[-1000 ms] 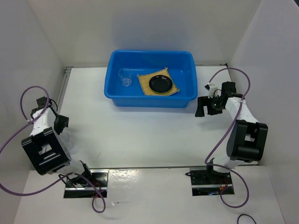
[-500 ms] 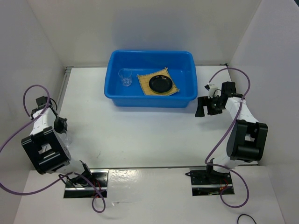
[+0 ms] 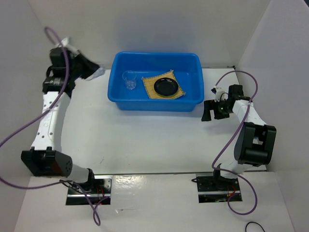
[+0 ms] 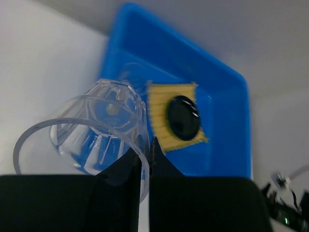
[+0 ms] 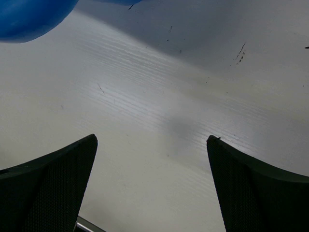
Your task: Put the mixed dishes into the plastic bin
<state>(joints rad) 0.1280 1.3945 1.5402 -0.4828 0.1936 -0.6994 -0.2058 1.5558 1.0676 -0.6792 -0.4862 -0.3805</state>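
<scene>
I will move my left gripper right in the top view, then down to release, since the bottom of the bin beside the other glass cup [image 3: 129,94] lies below on that side.
The blue plastic bin [image 3: 198,87] stands at the back of the table. Inside it lie a tan woven mat [image 3: 150,83] with a black dish [image 3: 165,87] on top, and a clear glass cup [image 3: 129,79] to their left. My left gripper [image 3: 96,71] hangs raised just off the bin's left end. In the left wrist view it [image 4: 145,147] is shut on the rim of a second clear glass cup [image 4: 96,128], tilted on its side above the bin [image 4: 227,130], mat [image 4: 157,104] and dish [image 4: 183,117]. My right gripper [image 3: 207,112] [image 5: 152,140] is open and holds nothing, low over the table right of the bin.
White walls close in the table on the left, back and right. The bin's rounded corner [image 5: 29,19] shows at the top left of the right wrist view. Purple cables loop from both arms.
My left gripper shut on the glass cup near the table's left edge, then swung up and back to the bin's left end with it. The right arm has not moved.
</scene>
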